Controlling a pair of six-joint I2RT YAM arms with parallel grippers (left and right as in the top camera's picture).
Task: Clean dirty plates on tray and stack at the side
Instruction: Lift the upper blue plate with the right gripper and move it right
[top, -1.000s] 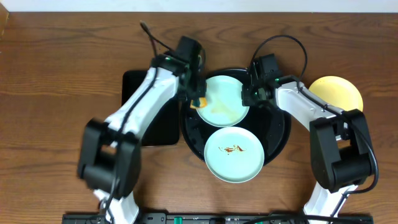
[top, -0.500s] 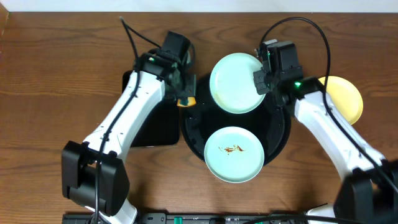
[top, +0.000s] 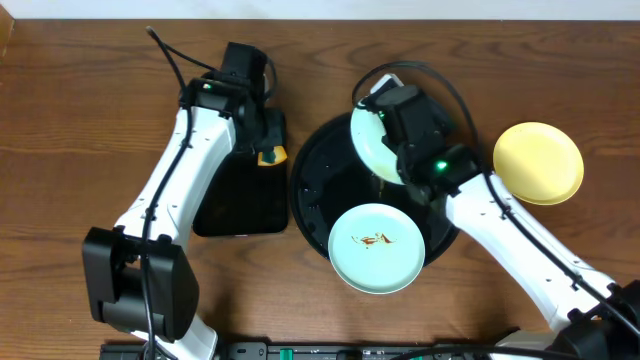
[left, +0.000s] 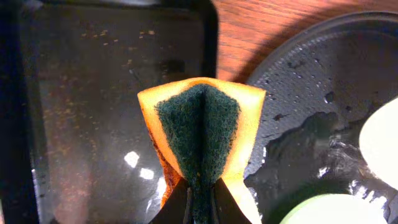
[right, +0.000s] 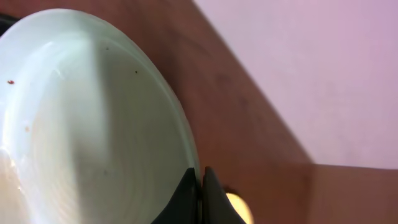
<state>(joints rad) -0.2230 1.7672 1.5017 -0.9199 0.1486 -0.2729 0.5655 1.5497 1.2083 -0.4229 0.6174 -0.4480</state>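
Observation:
The yellow plate lies empty beside the tray. My right gripper should swing to the right in the overhead view, then go down onto the yellow plate (top: 538, 162) (right: 239, 208) to let go.
My right gripper (top: 392, 118) is shut on the rim of a mint-blue plate (top: 371, 140) and holds it tilted above the back of the round black tray (top: 310, 200). The plate fills the left half of the right wrist view (right: 81, 124), with the jaws (right: 200, 186) on its edge. A second mint-blue plate (top: 376, 248) with brown smears lies flat on the tray's front. The yellow plate (top: 538, 162) sits on the table at the right. My left gripper (top: 268, 150) is shut on a folded orange-and-green sponge (left: 202, 127) above the rectangular tray's right edge.
The smaller rectangular black tray (top: 235, 205) lies left of the round tray and looks wet in the left wrist view (left: 81, 93). The round tray's wet floor shows there too (left: 311, 93). Arm cables arch over the table's back.
My right gripper has lifted the mint plate and tilted it steeply over the tray's back. My left gripper has carried the sponge left, off the plate, to the rectangular tray's edge.

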